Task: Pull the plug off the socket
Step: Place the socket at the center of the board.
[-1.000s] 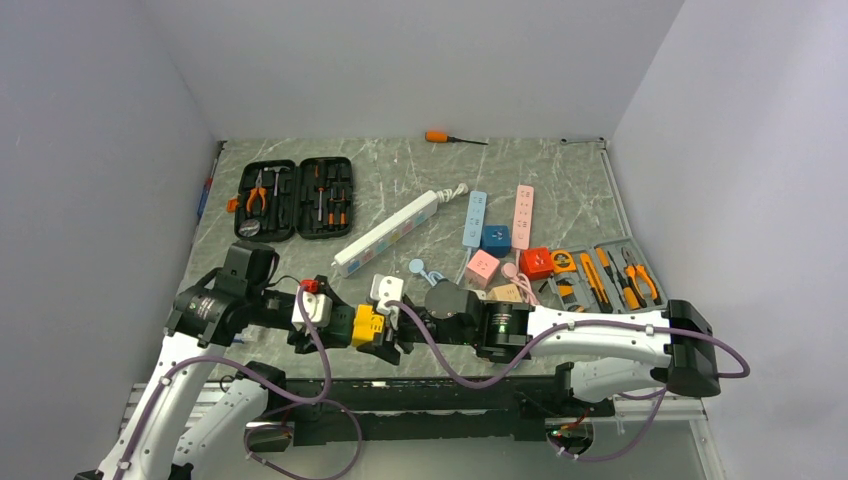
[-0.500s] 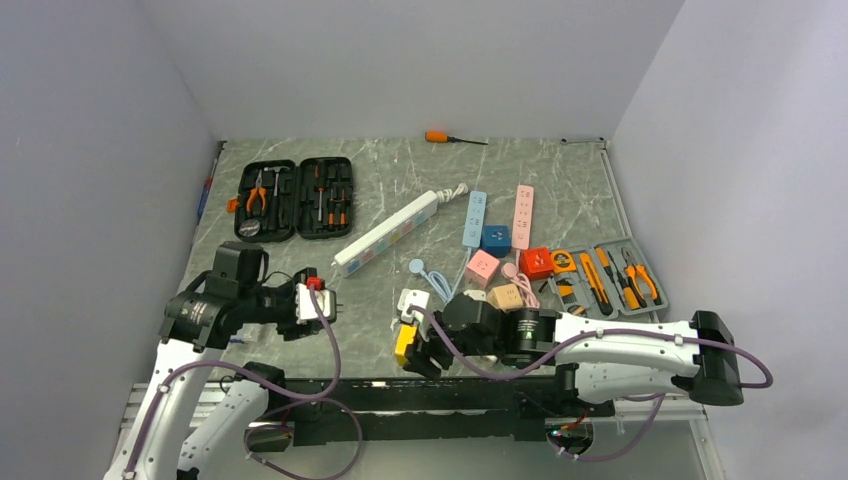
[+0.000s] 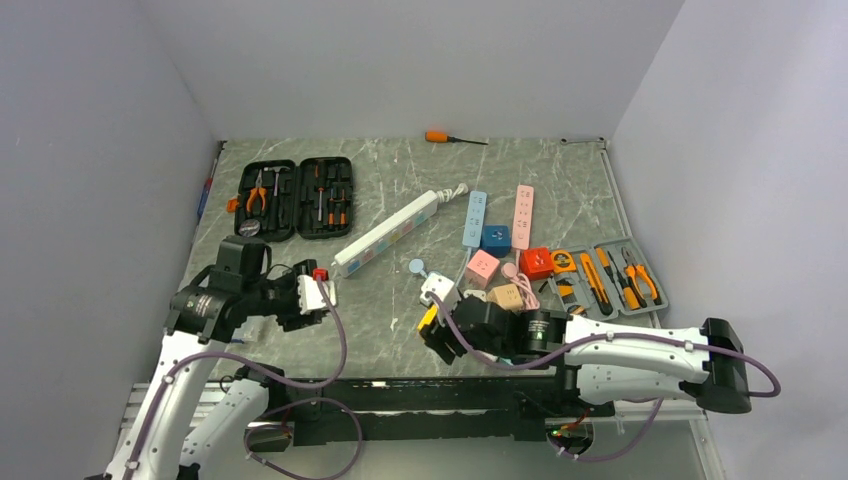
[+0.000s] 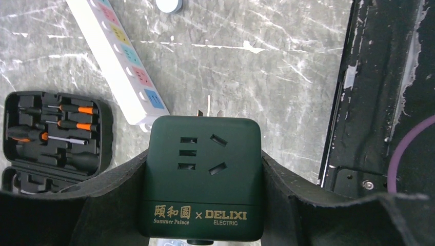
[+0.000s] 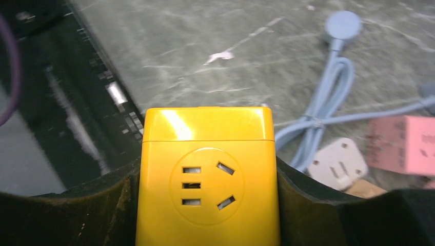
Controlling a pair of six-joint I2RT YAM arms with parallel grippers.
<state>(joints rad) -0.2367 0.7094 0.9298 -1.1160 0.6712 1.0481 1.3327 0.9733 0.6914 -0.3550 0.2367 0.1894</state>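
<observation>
My right gripper will next move outward while turning, then go down between the pink and red cubes (image 3: 510, 268), because the socket is already clear of the plug.
My left gripper (image 3: 305, 300) (image 4: 205, 169) is shut on the plug (image 4: 204, 177), a dark green cube with gold lettering. Its metal prongs (image 4: 209, 105) stick out bare at the far end. The socket (image 5: 208, 177), a yellow cube seen as a yellow patch (image 3: 428, 318) from above, sits clamped in my right gripper (image 3: 437, 325) (image 5: 208, 174). Its slotted face points at the wrist camera. The two cubes are well apart, with bare grey tabletop between them, both just above the table's near edge.
A long white power strip (image 3: 388, 232) lies diagonally mid-table. An open black tool case (image 3: 295, 197) is at back left, a grey tool case (image 3: 605, 275) at right. Blue, pink and red cubes, two short strips and a pale blue cable (image 5: 328, 97) crowd the middle right. A black rail (image 4: 390, 102) runs along the near edge.
A second ago the green and yellow cubes were joined between the grippers. The left arm has pulled left with the green one, and the right arm has moved right with the yellow one.
</observation>
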